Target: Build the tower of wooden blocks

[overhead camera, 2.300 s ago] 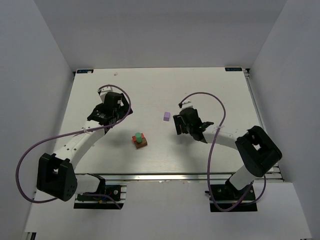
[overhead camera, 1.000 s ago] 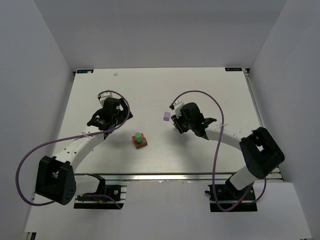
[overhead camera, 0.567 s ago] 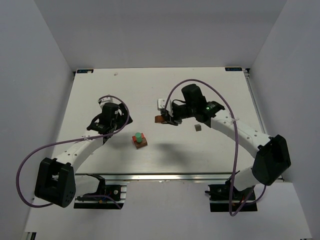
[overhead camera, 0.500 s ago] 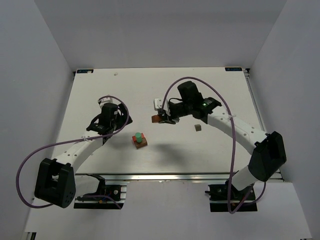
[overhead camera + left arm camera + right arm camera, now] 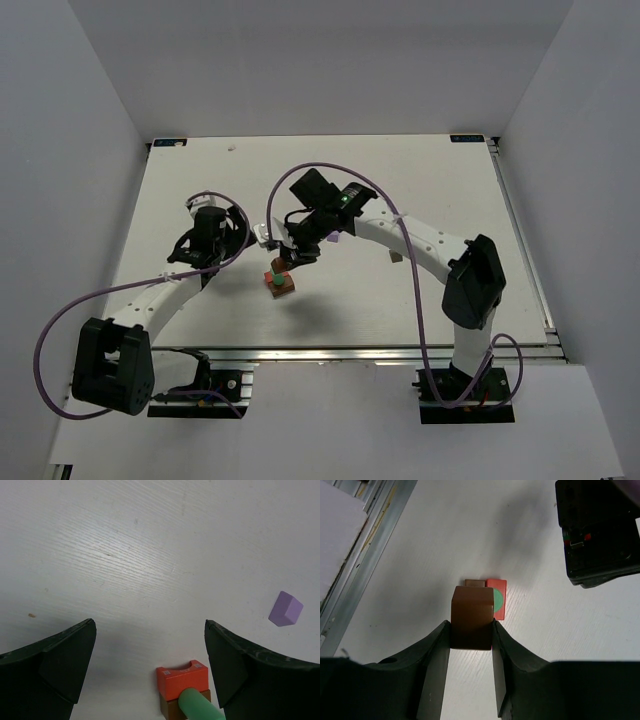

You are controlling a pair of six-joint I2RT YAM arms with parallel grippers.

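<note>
The right gripper shifts toward the right in its wrist view next and lowers onto the upright green cylinder to release, because the cube (image 5: 472,617) hangs off-center.
The partial wood block tower (image 5: 280,284) stands left of the table's middle. It is a brown base block (image 5: 171,709) with a red-orange notched block (image 5: 181,679) and a green cylinder (image 5: 197,706) on top. My right gripper (image 5: 289,259) hovers just above it, shut on a brown cube (image 5: 472,617). In the right wrist view the cube overlaps the brown base (image 5: 475,582) and the red-orange block (image 5: 498,606). My left gripper (image 5: 150,670) is open and empty, left of the tower. A lilac block (image 5: 285,609) lies on the table beyond.
A small dark grey block (image 5: 396,258) lies right of the tower, partly under the right arm's forearm. The left wrist's black body (image 5: 600,530) sits close to the tower, at the upper right of the right wrist view. The table's metal front rail (image 5: 375,535) runs nearby.
My right arm has swung left with the brown cube in its grip, from near the table's middle to just above the tower. The left arm has barely moved.
</note>
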